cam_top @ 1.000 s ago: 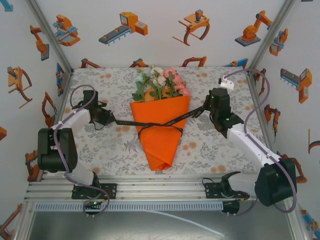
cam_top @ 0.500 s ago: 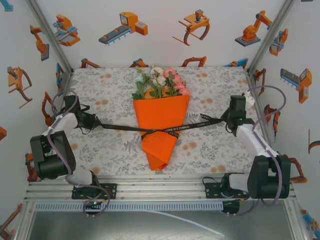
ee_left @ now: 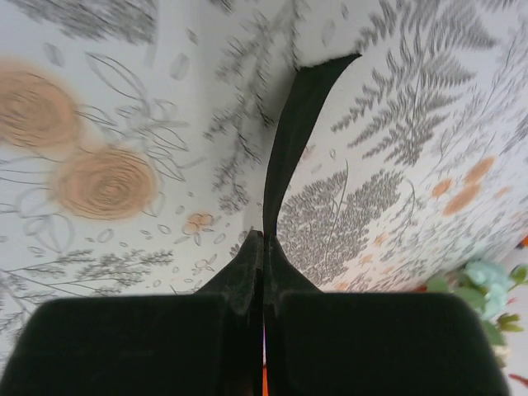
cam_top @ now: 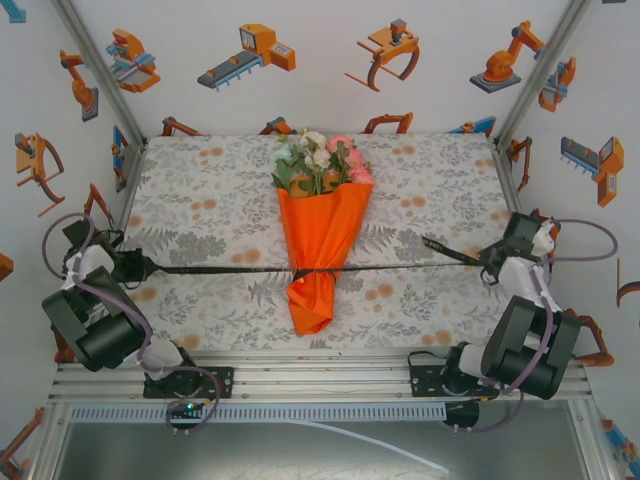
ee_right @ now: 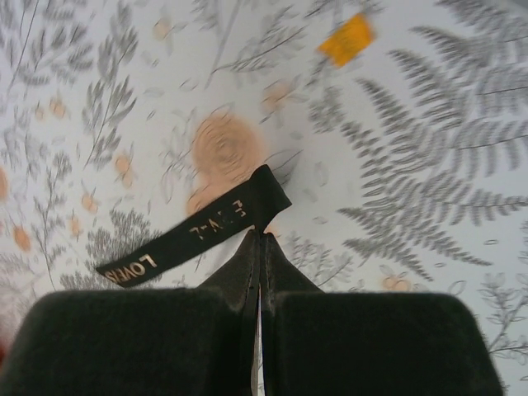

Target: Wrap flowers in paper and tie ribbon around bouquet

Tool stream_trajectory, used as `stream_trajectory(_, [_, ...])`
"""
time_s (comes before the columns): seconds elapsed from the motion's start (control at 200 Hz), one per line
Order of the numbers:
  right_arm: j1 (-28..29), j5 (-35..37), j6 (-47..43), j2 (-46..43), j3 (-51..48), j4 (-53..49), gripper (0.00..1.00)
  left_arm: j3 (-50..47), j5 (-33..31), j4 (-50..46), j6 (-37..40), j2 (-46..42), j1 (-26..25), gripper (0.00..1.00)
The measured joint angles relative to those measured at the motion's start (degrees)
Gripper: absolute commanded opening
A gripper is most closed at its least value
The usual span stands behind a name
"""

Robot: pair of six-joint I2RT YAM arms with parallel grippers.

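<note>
My left gripper will next let go of the ribbon end, and then it will move away from the side and toward the bouquet's cinched middle.
The bouquet lies mid-table: orange paper pulled into a narrow cone, with pink, white and green flowers above its wide end. The black ribbon runs taut across the table and cinches the cone at its waist. My left gripper is far left, shut on the ribbon's left end. At the far right my right gripper is shut on the other end, whose lettered tail sticks out past the fingertips. A few blooms show at the edge of the left wrist view.
The floral tablecloth covers the table. The side walls and frame posts stand close to both grippers. The arm bases sit on the metal rail along the near edge.
Both grippers have moved outward toward the table's sides, pulling the ribbon straight and tight. The paper cone has been squeezed narrower at its waist.
</note>
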Motion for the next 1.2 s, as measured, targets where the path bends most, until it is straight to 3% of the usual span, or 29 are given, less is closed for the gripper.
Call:
stream_trajectory(0.1, [-5.0, -2.8, 1.7, 0.0, -0.2, 0.2, 0.00, 0.0, 0.3, -0.6, 0.0, -0.8, 2.9, 0.00])
stream_trajectory(0.195, [-6.1, -6.6, 2.7, 0.1, -1.0, 2.6, 0.00, -0.2, 0.9, 0.1, 0.1, -1.6, 3.0, 0.00])
stream_trajectory(0.22, [-5.9, -7.9, 3.0, 0.4, -1.2, 3.7, 0.05, -0.2, 0.9, 0.6, 0.1, -1.9, 2.5, 0.00])
stream_trajectory(0.255, [-5.4, -9.4, 3.1, 0.8, -1.2, 5.0, 0.15, -0.3, 0.5, 1.4, 0.3, -2.3, 1.3, 0.07])
stream_trajectory(0.33, [-2.8, -11.7, 3.3, 1.5, -1.2, 7.0, 0.36, -0.3, -0.1, 2.7, 0.7, -3.7, -2.8, 0.33])
stream_trajectory(0.4, [1.1, -12.6, 3.7, 1.2, -1.2, 7.3, 0.46, -0.3, -0.7, 3.1, 1.1, -5.8, -7.1, 0.50])
stream_trajectory(0.461, [4.3, -12.8, 4.4, 0.2, -1.2, 6.8, 0.49, -0.3, -1.4, 2.9, 1.5, -8.2, -10.3, 0.55])
stream_trajectory(0.601, [9.7, -11.0, 7.4, -6.4, -1.2, 2.2, 0.46, -0.8, -4.1, 0.5, 1.1, -15.7, -16.9, 0.57])
stream_trajectory(0.706, [17.7, -9.2, 13.0, -12.5, -1.1, -2.1, 0.45, -2.8, -4.8, -1.7, -2.0, -21.5, -24.4, 0.57])
stream_trajectory(0.841, [32.7, -8.2, 25.6, -14.2, -1.6, -5.9, 0.46, -9.7, -4.2, -2.4, -11.0, -24.7, -35.7, 0.58])
stream_trajectory(1.031, [49.3, -10.3, 45.8, -2.7, -2.3, -6.4, 0.55, -15.8, -3.7, -1.7, -24.9, -23.2, -48.1, 0.62])
stream_trajectory(1.201, [55.8, -13.8, 58.9, 9.3, -2.8, 2.3, 0.58, -15.6, -3.5, 2.8, -32.2, -19.3, -52.7, 0.73])
